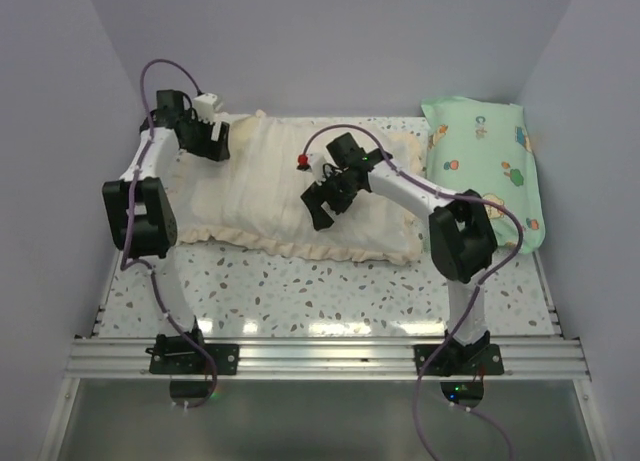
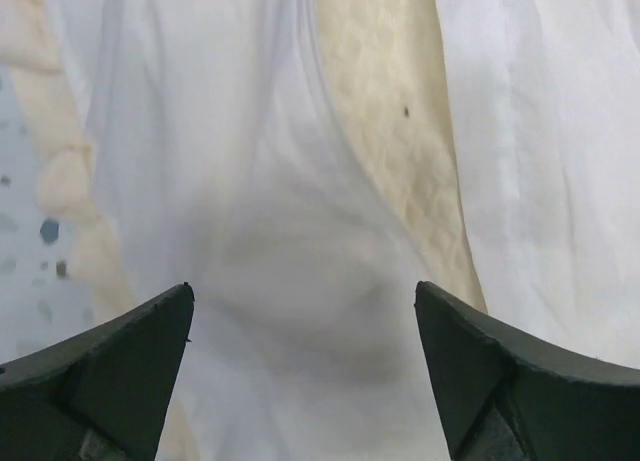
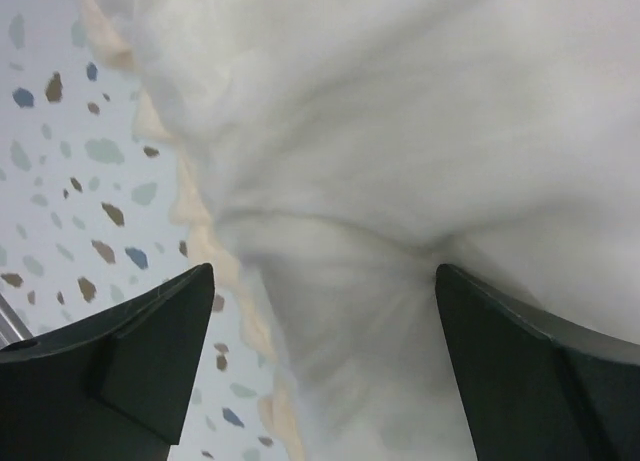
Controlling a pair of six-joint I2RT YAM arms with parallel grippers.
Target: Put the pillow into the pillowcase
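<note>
My right gripper hangs over the middle, so next I will move it back and to the right in the top view onto the pillowcase's near corner [image 1: 405, 254] by the mint-green pillow.
The pillowcase [image 1: 290, 196] lies cream side up across the table, puffed, with ruffled trim along its edges. In the left wrist view a strip of the quilted pale yellow pillow [image 2: 400, 131] shows between white folds of the pillowcase [image 2: 230, 181]. In the top view the pillow is mostly hidden, with just a pale yellow patch showing beside my left gripper. My left gripper [image 1: 210, 146] is open and empty over the case's far left corner [image 2: 303, 291]. My right gripper [image 1: 325, 206] is open and empty just above the middle of the case, and in its wrist view [image 3: 325, 271] it hangs over bunched fabric [image 3: 400, 131] near the ruffle [image 3: 200, 221].
A mint-green cartoon-print pillow [image 1: 485, 166] lies along the right edge of the speckled table [image 1: 300, 291]. Walls stand close at the left, back and right. A metal rail [image 1: 320, 356] with the arm bases runs along the near edge.
</note>
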